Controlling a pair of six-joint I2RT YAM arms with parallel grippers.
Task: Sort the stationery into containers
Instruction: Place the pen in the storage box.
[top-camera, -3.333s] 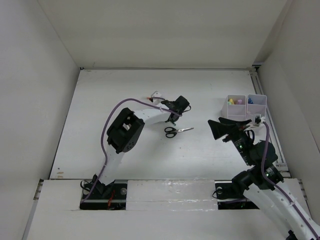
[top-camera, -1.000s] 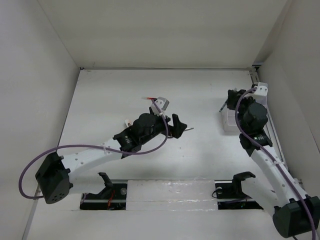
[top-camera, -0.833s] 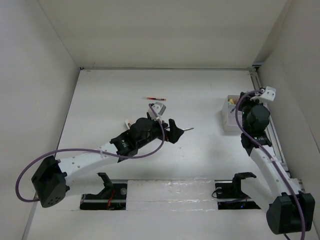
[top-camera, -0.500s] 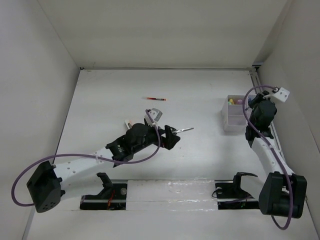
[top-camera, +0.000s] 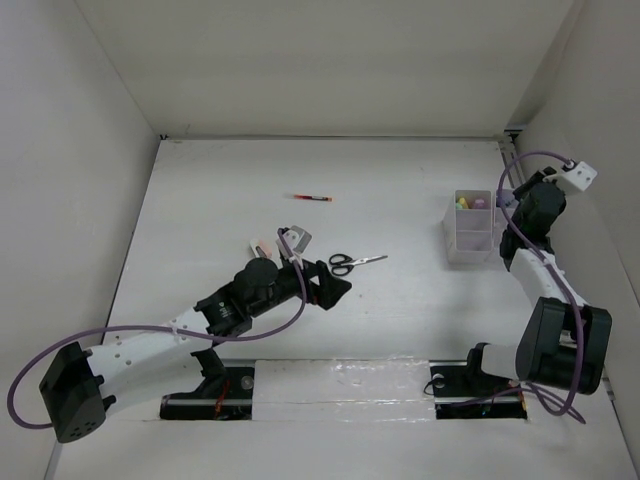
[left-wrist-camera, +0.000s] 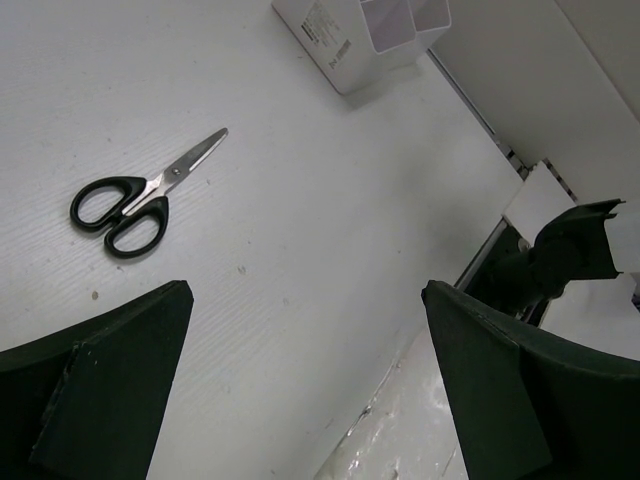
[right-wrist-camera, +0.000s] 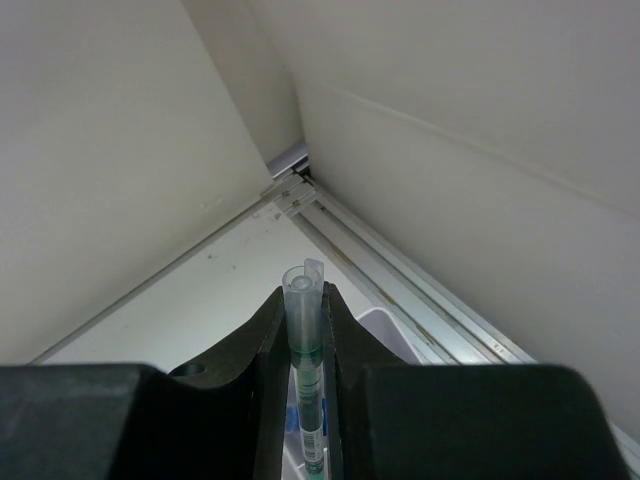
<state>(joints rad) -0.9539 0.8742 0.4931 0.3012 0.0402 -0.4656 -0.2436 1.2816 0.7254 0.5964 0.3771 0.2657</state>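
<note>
The far bin's opening (right-wrist-camera: 385, 340) is below both my right gripper and the upright green pen. My right gripper needs to lower the pen a little toward that opening and let go of it inside.
Black-handled scissors (top-camera: 357, 262) (left-wrist-camera: 140, 200) lie flat on the table, blades pointing right. My left gripper (top-camera: 332, 290) (left-wrist-camera: 310, 400) hovers just near-left of them, open, with nothing between its fingers (left-wrist-camera: 100, 400). A thin red pen (top-camera: 312, 198) lies farther back, and a small pink eraser (top-camera: 258, 246) lies to the left. The white containers (top-camera: 472, 228) (left-wrist-camera: 365, 30) stand at the right and hold yellow and pink markers (top-camera: 463, 203). My right gripper (top-camera: 518, 198) (right-wrist-camera: 304, 305) is over their right side, shut on a green pen with a clear cap (right-wrist-camera: 311, 400), held upright above a bin (right-wrist-camera: 392, 328).
The side wall and a metal rail (right-wrist-camera: 400, 265) run close along the right of the containers. The right arm's base mount (left-wrist-camera: 560, 260) stands at the near edge. White walls close in the table on the left, back and right.
My left arm has drawn back toward the near edge, uncovering the red pen and the eraser, jaws now open. My right arm has swung right and back beside the containers, now gripping the pen.
</note>
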